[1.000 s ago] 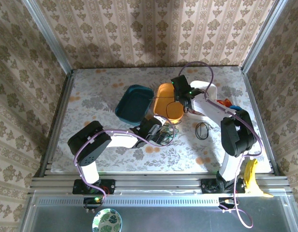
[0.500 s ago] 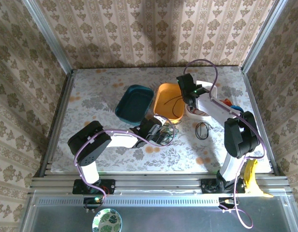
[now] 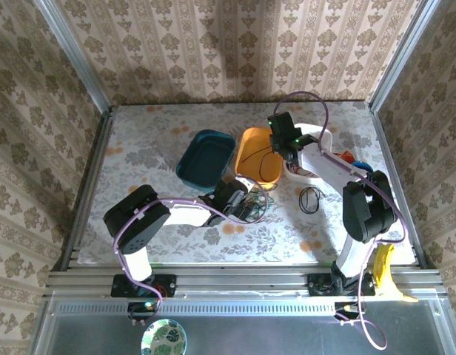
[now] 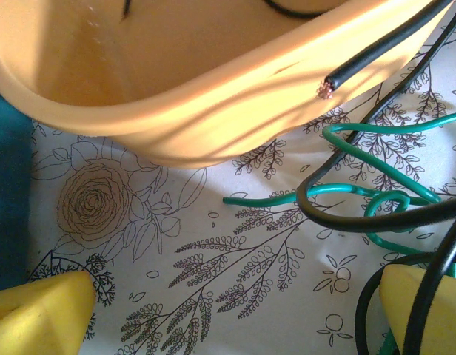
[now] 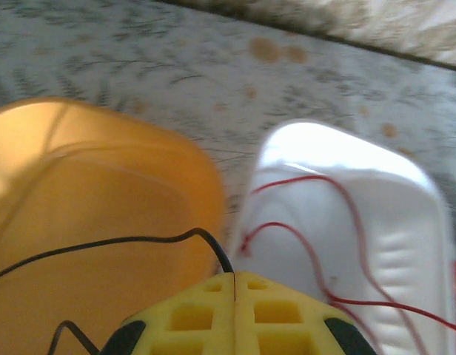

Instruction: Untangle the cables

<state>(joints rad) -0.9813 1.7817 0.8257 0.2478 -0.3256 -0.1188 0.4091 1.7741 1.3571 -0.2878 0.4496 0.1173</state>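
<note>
My right gripper should next move over and down toward the inside of the orange bowl and let go of the black cable, since the held part of the cable hangs beside that bowl.
On the flowered table lies a tangle of cables [image 3: 255, 202]. The left wrist view shows a green cable [image 4: 361, 185] looped with black cables [image 4: 376, 216] on the cloth. My left gripper [image 3: 241, 203] [image 4: 235, 325] stands open and low at the tangle's left, and a black strand crosses its right finger [image 4: 428, 310]. My right gripper [image 3: 280, 133] [image 5: 234, 285] hangs above the gap between the orange bowl [image 3: 257, 155] [image 5: 102, 214] and the white bowl [image 3: 311, 140] [image 5: 376, 177], shut on a black cable [image 5: 139, 240] that trails into the orange bowl. A red cable [image 5: 317, 244] lies in the white bowl.
A teal bowl [image 3: 204, 157] sits left of the orange one. A small black coil [image 3: 311, 200] lies near the right arm. Red and blue items [image 3: 351, 157] are at the right edge, a banana [image 3: 383, 270] is by the right base, and a patterned plate [image 3: 163, 339] is below the table.
My right gripper has shifted a little to the right, toward the white bowl, carrying the black cable. The left arm has stayed still.
</note>
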